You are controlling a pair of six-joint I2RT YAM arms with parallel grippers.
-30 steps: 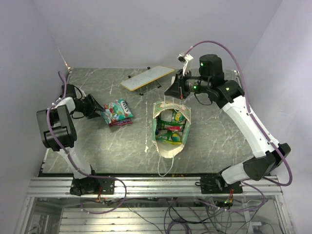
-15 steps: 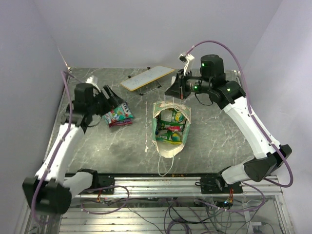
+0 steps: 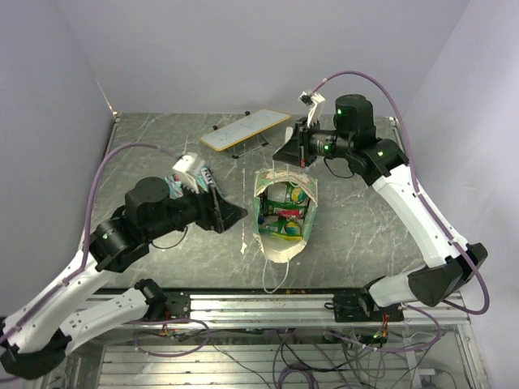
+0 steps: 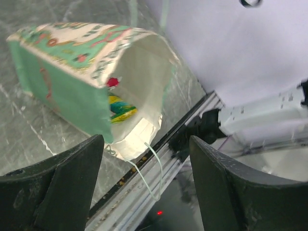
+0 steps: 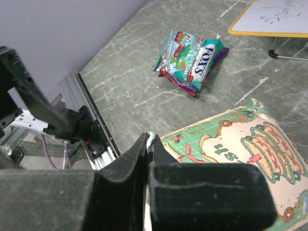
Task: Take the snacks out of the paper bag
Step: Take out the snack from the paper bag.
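My left gripper is going to swing right in the top view next, turn into the bag's opening and close on the green-yellow snack point(image 3: 284, 228) point(image 4: 122, 110), because the snack lies nearest the bag's opening.
The mint-green paper bag point(image 3: 302, 193) lies on the table, its cream mouth point(image 4: 144, 72) facing the near edge. Snacks point(image 3: 283, 215) show inside it, green-yellow and red ones point(image 4: 120, 109). More snacks point(image 5: 190, 59) lie in a pile at the left, partly hidden by my left arm in the top view. My left gripper point(image 3: 230, 215) hangs open just left of the bag with nothing between its fingers point(image 4: 62, 187). My right gripper point(image 3: 293, 154) is shut on the bag's cord handle point(image 5: 151, 136) at the bag's far end.
A flat white board point(image 3: 244, 128) on black legs stands at the back. The bag's other cord loop point(image 3: 274, 280) trails toward the metal rail point(image 3: 259, 306) at the near edge. A small white scrap point(image 3: 245, 243) lies left of the bag's mouth.
My left arm has swung from the snack pile at the left over to the bag's left side, and its jaws have opened. The right arm and the bag have not moved.
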